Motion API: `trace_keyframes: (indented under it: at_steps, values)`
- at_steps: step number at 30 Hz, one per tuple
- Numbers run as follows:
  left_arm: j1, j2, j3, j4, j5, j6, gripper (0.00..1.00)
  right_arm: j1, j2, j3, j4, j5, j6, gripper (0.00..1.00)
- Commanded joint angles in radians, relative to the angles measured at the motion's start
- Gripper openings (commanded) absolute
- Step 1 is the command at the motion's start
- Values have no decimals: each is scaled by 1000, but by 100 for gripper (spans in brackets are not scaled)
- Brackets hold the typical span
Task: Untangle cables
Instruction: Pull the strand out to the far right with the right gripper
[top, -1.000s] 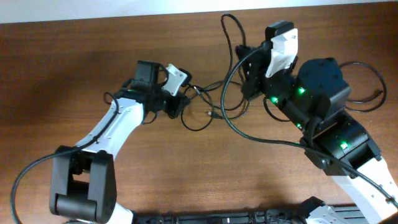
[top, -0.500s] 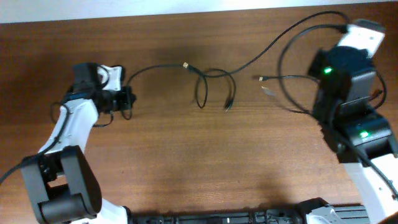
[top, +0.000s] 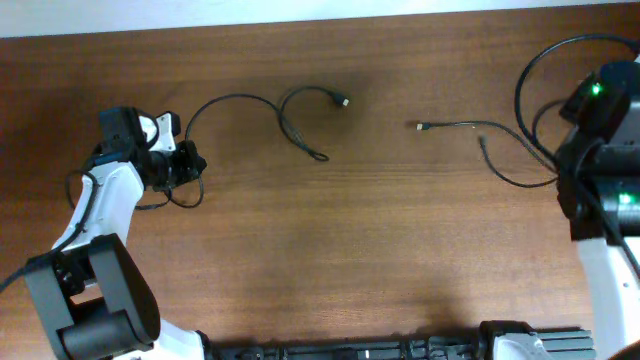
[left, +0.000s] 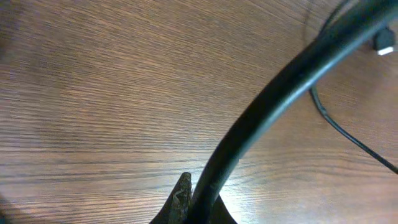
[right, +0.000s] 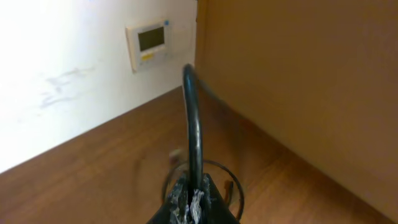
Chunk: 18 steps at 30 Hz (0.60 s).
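My right gripper holds the cable, and next it needs to go down toward the table near the tan panel and let the cable go.
Two thin black cables lie apart on the wooden table. The left cable (top: 240, 98) runs from my left gripper (top: 192, 163) up into a loop, with a small plug (top: 343, 100) at its end. The left wrist view shows the left gripper (left: 194, 202) shut on this cable (left: 280, 93), and a whitish plug (left: 385, 43). The right cable (top: 505, 176) has a plug (top: 420, 126) and curves over to my right arm (top: 605, 140). In the right wrist view the right gripper (right: 196, 199) is shut on this cable (right: 194, 118). The right gripper is hidden in the overhead view.
The table's back edge (top: 320, 22) meets a white wall. The right wrist view shows a wall thermostat (right: 148, 42) and a tan panel (right: 311, 74). Thick black arm wires loop near the right arm (top: 540, 70).
The arms have pulled apart, left arm leftward and right arm rightward. The cables that crossed at mid-table now lie separate, one on each side.
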<state>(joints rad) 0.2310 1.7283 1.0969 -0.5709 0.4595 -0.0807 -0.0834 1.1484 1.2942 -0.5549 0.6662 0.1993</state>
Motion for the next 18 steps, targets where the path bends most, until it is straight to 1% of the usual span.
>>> trace_keyframes:
  at_steps: [1,5,11,13,18]
  values:
    - [-51,-6,-4,-2,95,-16,0,-23,53,14,-8,-19,-1,4]
    - [-131,-6,-4,5,95,-9,0,-55,122,14,-17,-88,-1,4]
    - [-293,-6,-4,29,90,52,0,-135,208,14,-16,-254,0,4]
    - [-339,-6,-4,37,57,52,0,-169,229,14,-17,-261,24,4]
    - [-429,-6,-4,39,-30,51,0,-269,253,14,-34,-333,31,4]
